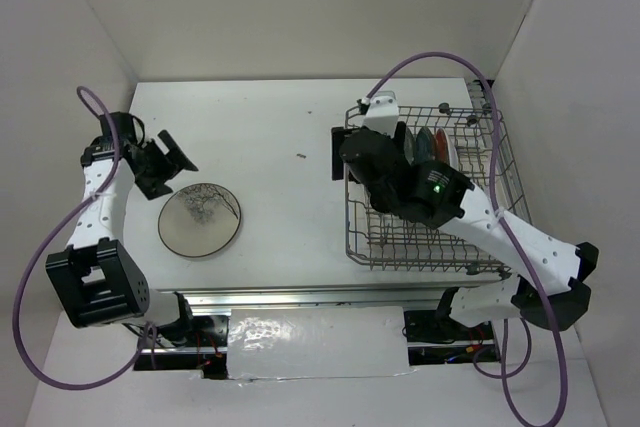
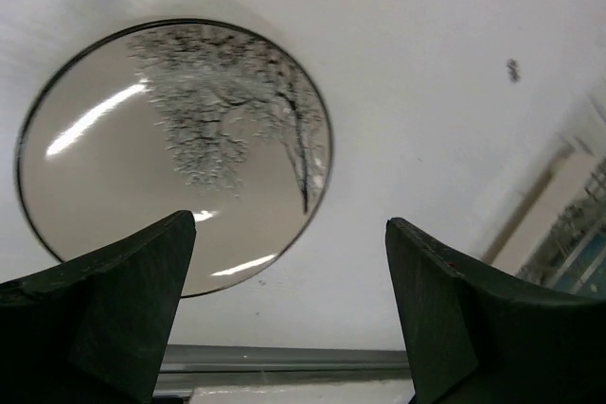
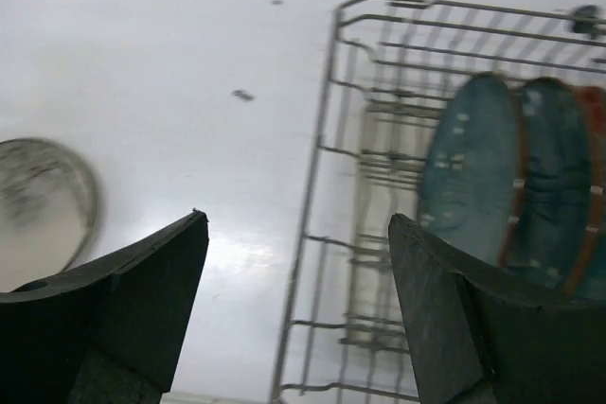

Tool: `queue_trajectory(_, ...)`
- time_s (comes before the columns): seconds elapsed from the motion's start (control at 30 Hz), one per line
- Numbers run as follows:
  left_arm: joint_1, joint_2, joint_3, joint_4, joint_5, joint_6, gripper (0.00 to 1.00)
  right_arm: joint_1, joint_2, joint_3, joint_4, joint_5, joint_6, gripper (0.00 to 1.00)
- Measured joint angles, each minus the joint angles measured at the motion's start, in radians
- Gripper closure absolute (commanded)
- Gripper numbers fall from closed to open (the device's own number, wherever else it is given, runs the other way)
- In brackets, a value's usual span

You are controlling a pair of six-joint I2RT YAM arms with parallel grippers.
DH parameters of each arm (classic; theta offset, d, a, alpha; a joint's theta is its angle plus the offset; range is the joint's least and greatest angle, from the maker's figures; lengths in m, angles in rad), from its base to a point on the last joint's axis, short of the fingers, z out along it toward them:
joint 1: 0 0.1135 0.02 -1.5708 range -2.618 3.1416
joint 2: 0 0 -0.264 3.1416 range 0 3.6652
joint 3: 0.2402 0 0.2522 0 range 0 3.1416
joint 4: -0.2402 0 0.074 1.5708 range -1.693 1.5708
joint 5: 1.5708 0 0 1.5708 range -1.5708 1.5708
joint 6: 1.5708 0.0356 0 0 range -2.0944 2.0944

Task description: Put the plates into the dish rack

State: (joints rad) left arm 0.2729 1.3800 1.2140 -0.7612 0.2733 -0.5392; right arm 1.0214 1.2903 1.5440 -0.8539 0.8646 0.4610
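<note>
The cream plate lies flat with its rim uncovered, so I will next move my left gripper back and down to close on the plate's near rim away from the rack.
The cream plate with the dark branch drawing (image 1: pixel 200 218) lies flat on the white table, left of centre; it also shows in the left wrist view (image 2: pixel 170 149) and at the left edge of the right wrist view (image 3: pixel 43 205). My left gripper (image 1: pixel 168 159) is open and empty, just above and behind this plate. The grey wire dish rack (image 1: pixel 430 252) stands at the right. Two teal-blue plates (image 3: pixel 511 177) and a red plate (image 1: pixel 441 145) stand upright in its far end. My right gripper (image 1: pixel 343 159) is open and empty over the rack's left edge (image 3: pixel 317 205).
A small dark speck (image 1: pixel 300 156) lies on the table between the cream plate and the rack. The table's front edge (image 1: pixel 300 295) runs just below the plate. White walls close in the table on three sides.
</note>
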Motion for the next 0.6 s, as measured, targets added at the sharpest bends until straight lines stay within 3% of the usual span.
queue_trajectory(0.2,0.125,-0.002,-0.149,0.014,-0.105,-0.094,0.01,0.060,0.012,0.000,0.077,-0.129,-0.006,0.14)
queue_trajectory(0.4,0.277,-0.002,-0.264,0.034,-0.100,-0.130,0.01,0.074,0.031,-0.011,0.130,-0.194,-0.005,0.13)
queue_trajectory(0.6,0.309,-0.006,-0.313,0.064,-0.078,-0.165,0.03,0.075,0.020,-0.065,0.180,-0.232,-0.005,0.12)
